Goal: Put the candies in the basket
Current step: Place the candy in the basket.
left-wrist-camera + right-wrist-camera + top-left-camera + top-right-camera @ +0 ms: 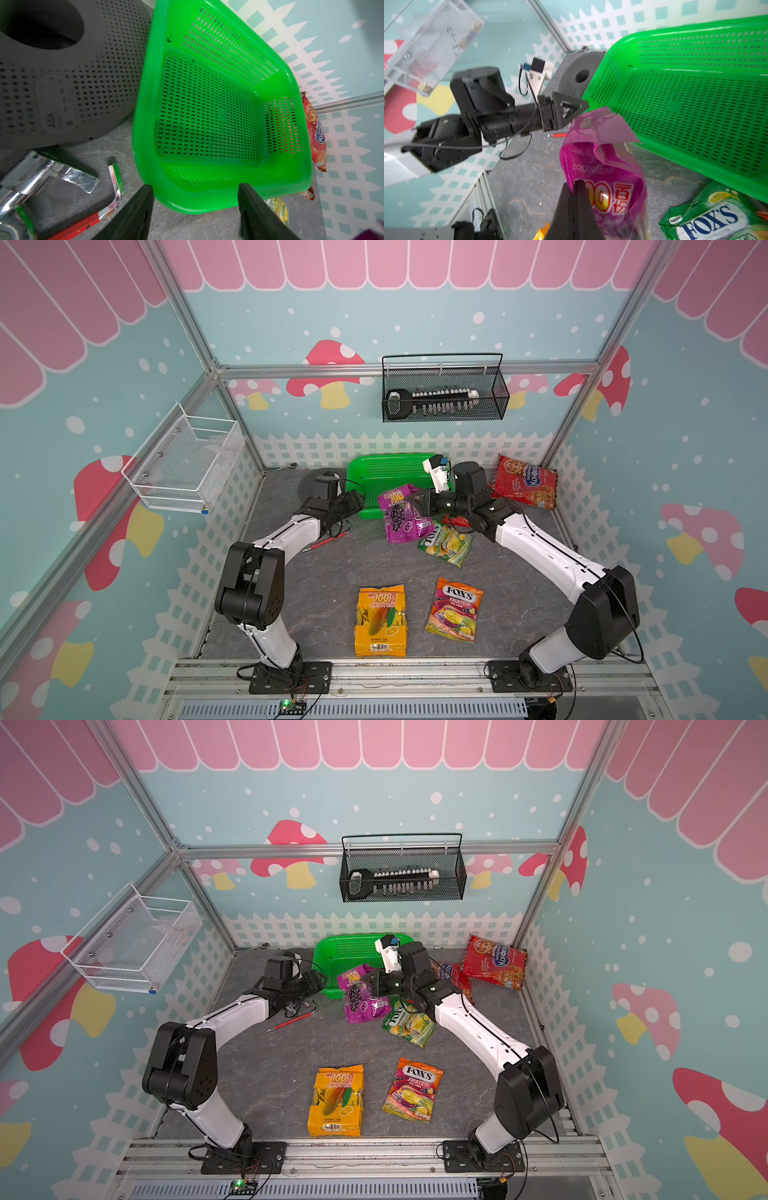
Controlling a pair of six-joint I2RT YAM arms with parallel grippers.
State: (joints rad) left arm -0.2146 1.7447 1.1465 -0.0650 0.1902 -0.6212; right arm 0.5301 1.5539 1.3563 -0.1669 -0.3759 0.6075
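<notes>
My right gripper will next move outward over the basket's near rim and down to the empty basket's bottom, and let go of the purple bag (400, 516) there.
My right gripper (576, 186) is shut on the side edge of the purple "100" bag (400, 516), which is held beside the near rim of the green basket (388, 472). Nothing lies in the basket (207, 116). My left gripper (195, 185) stands open, with the basket's near left corner at its fingertips. A green Fox's bag (446, 545) lies under my right arm. The orange "100" pack (380, 620) and the orange Fox's bag (455, 610) lie near the front. One red cookie bag (523, 483) sits at the back right. Another red bag (453, 973) is partly hidden behind my right arm.
A grey perforated disc (72, 83) lies left of the green basket. A red-handled metal tool (328, 539) lies under my left wrist. A black wire basket (444, 389) hangs on the back wall. A white mesh basket (187, 464) hangs on the left wall.
</notes>
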